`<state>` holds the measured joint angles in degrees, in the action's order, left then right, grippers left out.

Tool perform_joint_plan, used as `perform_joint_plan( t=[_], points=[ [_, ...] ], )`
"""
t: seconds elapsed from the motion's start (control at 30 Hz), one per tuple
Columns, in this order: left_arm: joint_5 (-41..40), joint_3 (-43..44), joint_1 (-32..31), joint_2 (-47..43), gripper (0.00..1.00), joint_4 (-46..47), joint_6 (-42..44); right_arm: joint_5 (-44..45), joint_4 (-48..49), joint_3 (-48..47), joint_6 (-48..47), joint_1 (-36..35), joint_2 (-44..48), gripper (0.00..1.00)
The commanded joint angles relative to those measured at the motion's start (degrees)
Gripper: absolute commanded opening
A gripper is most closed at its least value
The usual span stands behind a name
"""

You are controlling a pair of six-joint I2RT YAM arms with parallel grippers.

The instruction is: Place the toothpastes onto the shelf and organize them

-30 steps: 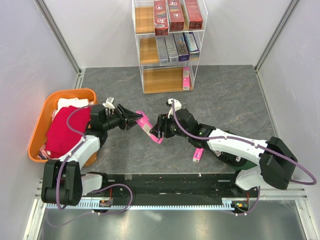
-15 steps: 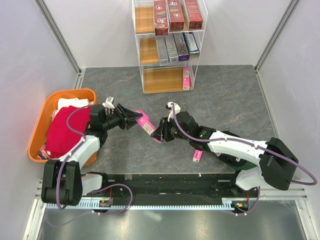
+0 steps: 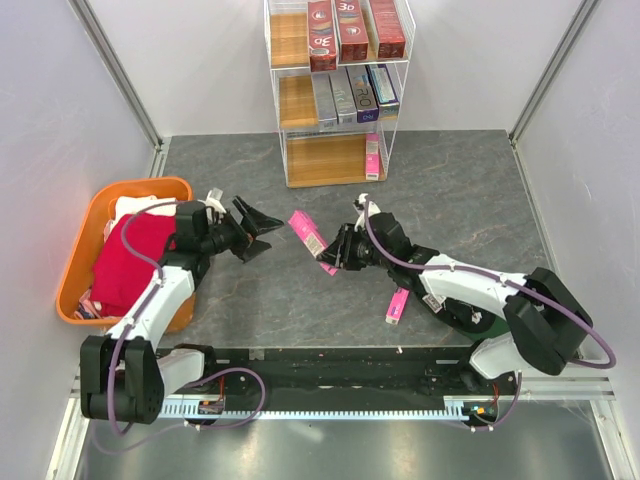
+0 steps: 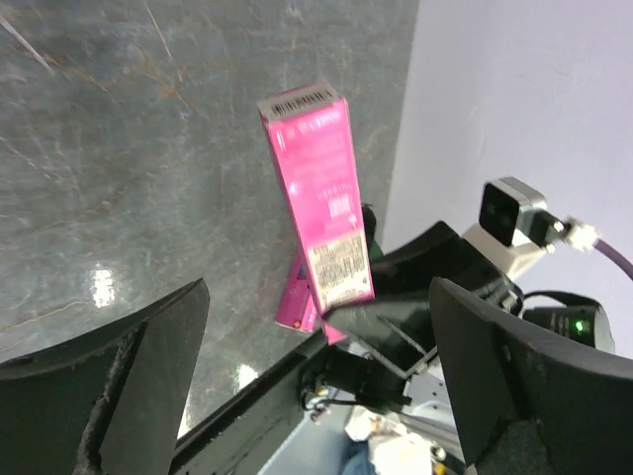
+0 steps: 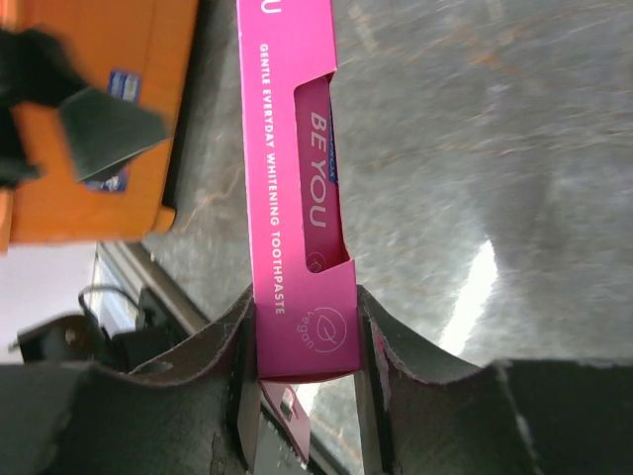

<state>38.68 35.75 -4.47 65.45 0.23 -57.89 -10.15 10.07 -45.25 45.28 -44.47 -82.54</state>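
Note:
Next, the right gripper carries my matching box outward onto the bare wood of the shelf's bottom level beside its pink box and releases it there.
A bright pink toothpaste box (image 3: 310,236) (image 5: 287,198) (image 4: 316,198) hangs above the table's middle, with my right gripper (image 3: 333,257) (image 5: 302,346) shut on its near end. My left gripper (image 3: 256,228) (image 4: 316,386) stands open just left of the box, apart from it, nothing between its fingers. A second pink toothpaste box (image 3: 397,306) lies on the table under the right arm. The shelf (image 3: 283,150) stands at the back: red boxes (image 3: 350,30) on the top tier, grey and purple ones (image 3: 355,95) on the middle tier, one pink box (image 3: 372,157) at the right of the bottom tier.
An orange tub (image 3: 75,255) (image 5: 99,208) holding a red cloth (image 3: 130,260) sits at the left edge beside the left arm. White walls close in both sides and the back. The grey table surface (image 3: 450,190) stretches right of the shelf.
My left gripper let go of the pink box, opened wide and drew back left. My right gripper shut on the box and carried it slightly right and away from the left gripper.

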Motion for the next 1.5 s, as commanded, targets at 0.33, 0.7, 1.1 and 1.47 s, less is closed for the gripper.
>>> perform_joint_plan(
  t=[0.33,0.7,1.1,1.47],
  points=[
    [-16.1,10.84,0.34,-3.67,1.0,-23.78,19.74,-10.06,15.85,-2.55,6.13,15.81,-9.56,0.16],
    [-15.56,10.22,0.34,-3.31,1.0,-23.78,20.53,-10.86,25.79,-14.49,14.39,23.63,-26.43,0.15],
    [-15.38,9.78,0.34,-2.79,1.0,-23.35,20.71,-6.29,30.72,-26.1,22.66,27.24,-42.34,0.15],
    [-14.42,8.9,0.25,-1.99,0.99,-22.38,20.45,-3.65,28.53,-32.35,26.44,29.88,-49.55,0.17]
  ],
)
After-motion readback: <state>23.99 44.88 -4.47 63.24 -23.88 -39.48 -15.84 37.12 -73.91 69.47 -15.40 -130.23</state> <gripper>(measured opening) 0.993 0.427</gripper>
